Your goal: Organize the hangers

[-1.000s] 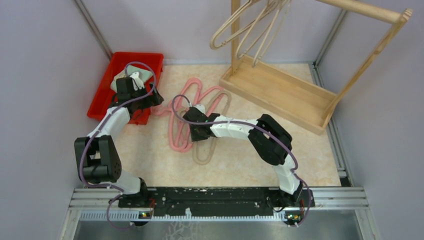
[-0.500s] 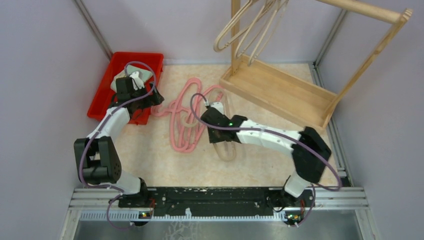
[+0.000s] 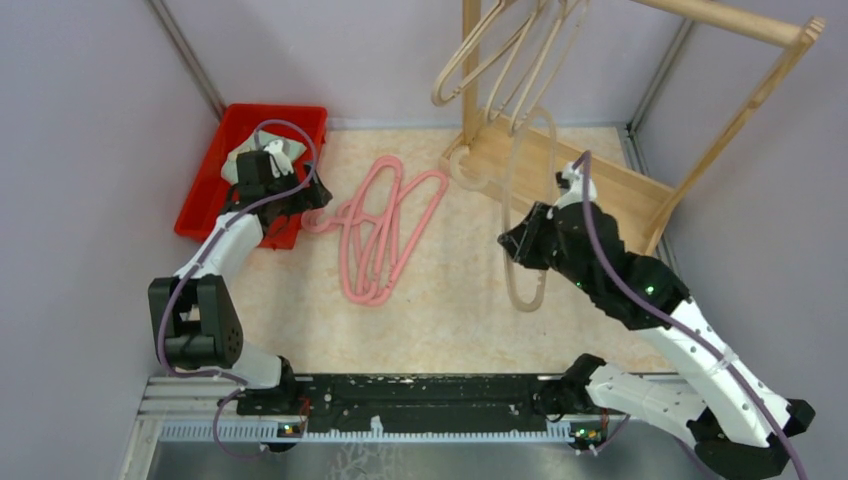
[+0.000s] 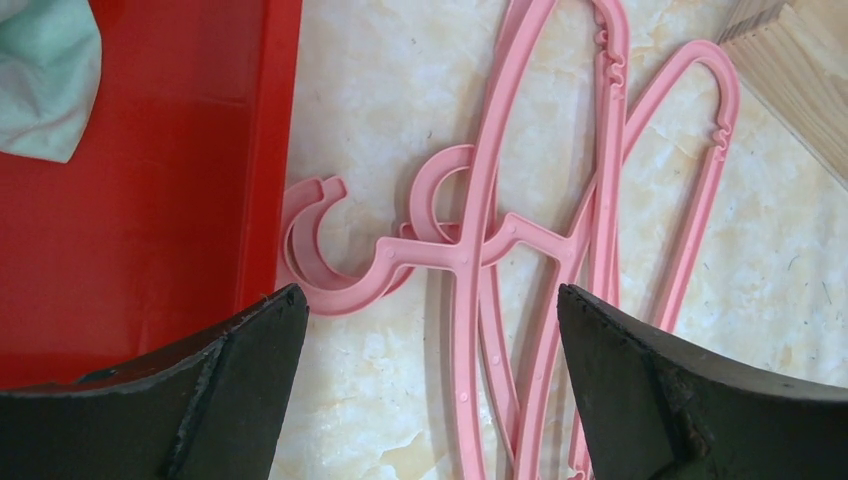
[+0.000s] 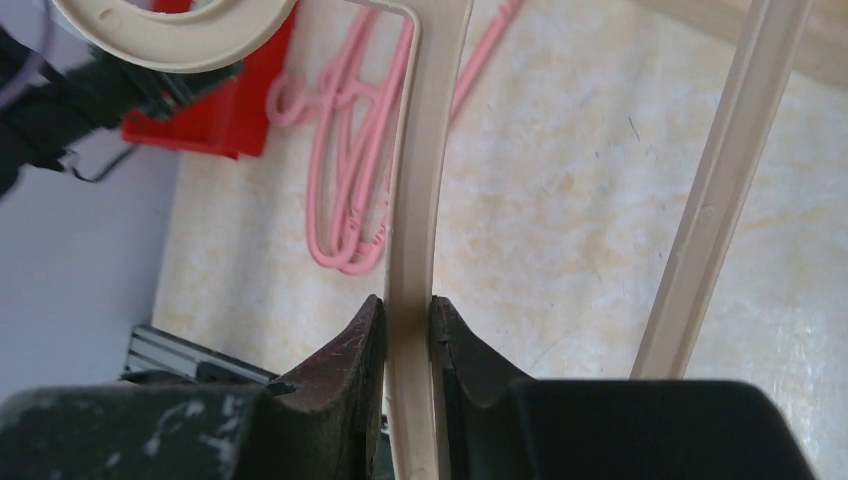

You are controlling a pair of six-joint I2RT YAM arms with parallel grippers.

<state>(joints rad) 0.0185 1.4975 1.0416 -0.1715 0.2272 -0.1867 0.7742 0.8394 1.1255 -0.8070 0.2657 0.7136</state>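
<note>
This hanger should go over the rack's top bar (image 3: 690,10) above, where other beige hangers hang. My right gripper will lift outward, hook it there and let go.
My right gripper (image 3: 520,243) is shut on a beige hanger (image 3: 524,205) and holds it up in the air in front of the wooden rack; in the right wrist view the gripper (image 5: 408,322) pinches one side bar of the hanger (image 5: 424,190). Several more beige hangers (image 3: 500,60) hang from the rack's top bar. Several pink hangers (image 3: 380,225) lie in a pile on the table. My left gripper (image 3: 305,198) is open well above their hooks (image 4: 400,250).
A red bin (image 3: 255,150) with a pale cloth (image 4: 45,75) stands at the back left, next to my left gripper. The light wooden rack (image 3: 560,185) with its base tray stands at the back right. Grey walls close in both sides.
My right arm has swung right and up, lifting the beige hanger off the table toward the rack. The left arm and the pink hangers have not moved.
</note>
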